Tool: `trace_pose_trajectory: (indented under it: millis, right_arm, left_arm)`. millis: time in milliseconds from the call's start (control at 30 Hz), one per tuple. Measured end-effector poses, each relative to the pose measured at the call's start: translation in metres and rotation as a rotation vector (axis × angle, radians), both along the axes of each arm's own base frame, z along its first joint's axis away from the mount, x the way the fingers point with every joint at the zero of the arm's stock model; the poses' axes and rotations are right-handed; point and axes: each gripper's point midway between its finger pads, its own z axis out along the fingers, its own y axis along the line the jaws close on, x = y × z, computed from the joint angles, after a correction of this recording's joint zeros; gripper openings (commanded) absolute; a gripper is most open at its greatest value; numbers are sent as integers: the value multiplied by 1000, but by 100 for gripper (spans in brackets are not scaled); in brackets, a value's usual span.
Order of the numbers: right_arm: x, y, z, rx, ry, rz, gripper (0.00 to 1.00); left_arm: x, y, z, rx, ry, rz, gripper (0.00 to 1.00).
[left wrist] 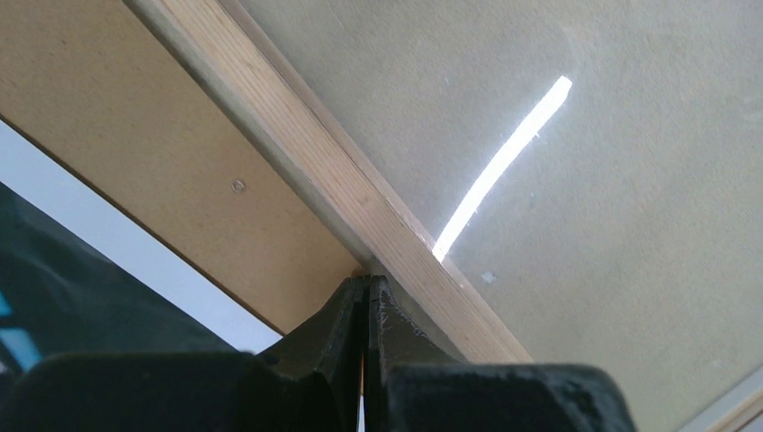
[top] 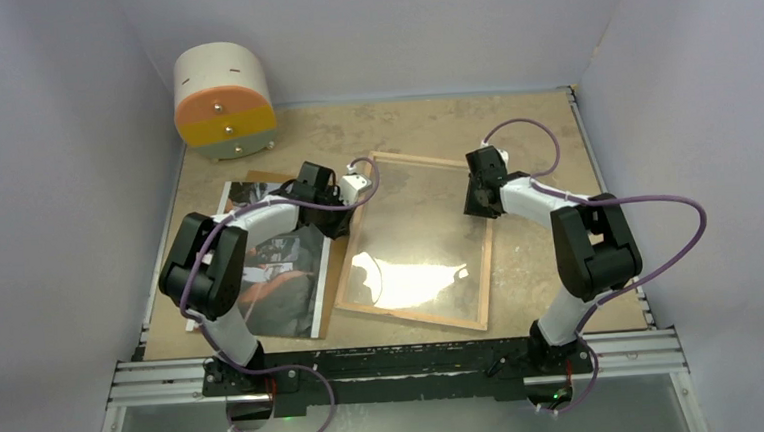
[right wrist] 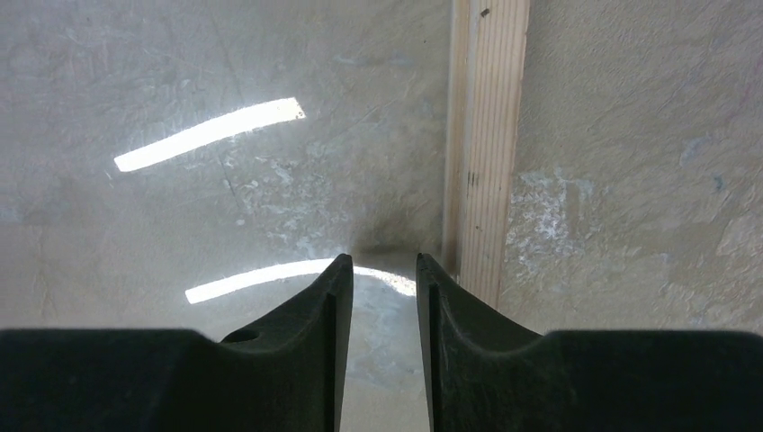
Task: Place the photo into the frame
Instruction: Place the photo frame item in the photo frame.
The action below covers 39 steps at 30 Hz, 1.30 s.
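Observation:
The photo still lies unframed, so the left gripper will next go to the left in the top view, across the photo (top: 284,282) to the photo's border farthest from the frame, and open.
The frame (top: 380,160) lies flat mid-table, with its light wooden rim (left wrist: 306,153) up and a clear pane (right wrist: 225,207) reflecting light. The photo (top: 284,282), dark with orange patches and a white border, lies to its left on a brown board (left wrist: 135,117). My left gripper (top: 346,223) is shut, its tips (left wrist: 367,281) by the outer side of the frame's left rim. Over the pane, just inside the right rim (right wrist: 486,135), my right gripper (right wrist: 382,263) stands a little open with nothing between its fingers.
A white round drawer unit (top: 223,100) with orange, yellow and grey-green fronts stands at the back left corner. Grey walls enclose the table on the left, back and right. A metal rail (top: 397,360) runs along the near edge.

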Motion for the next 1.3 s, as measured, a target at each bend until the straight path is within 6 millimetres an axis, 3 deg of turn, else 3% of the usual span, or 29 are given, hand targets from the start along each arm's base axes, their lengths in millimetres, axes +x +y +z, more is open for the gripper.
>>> trace_pose_trajectory:
  millis: [200,367,533,600,800,1033,1167,1300]
  right_arm:
    - [3,1,9,8,7,1,44]
    - [14,12,31,62,-34,24,48]
    - [6,28,55,133,-76,66,45]
    - [-5,40,60,165,-83,92,44]
    - [-50,129,64,325,-61,269,36]
    - [-84,224,61,485,-24,418,24]
    - [-103,263,45,500,14,485,21]
    - [-112,293,38,504,28,543,19]
  left_arm:
    - [-18,13,5,41,19,-34,0]
    - [-34,23,10,57,13,-58,0]
    - [-55,28,-6,67,65,-72,0]
    - [-55,27,-4,61,57,-74,0]
    - [-55,24,-4,49,55,-80,0]
    - [-55,21,-3,29,61,-80,0]
    - [-53,25,-1,-12,84,-51,0]
    - [-42,44,2,-46,98,12,0]
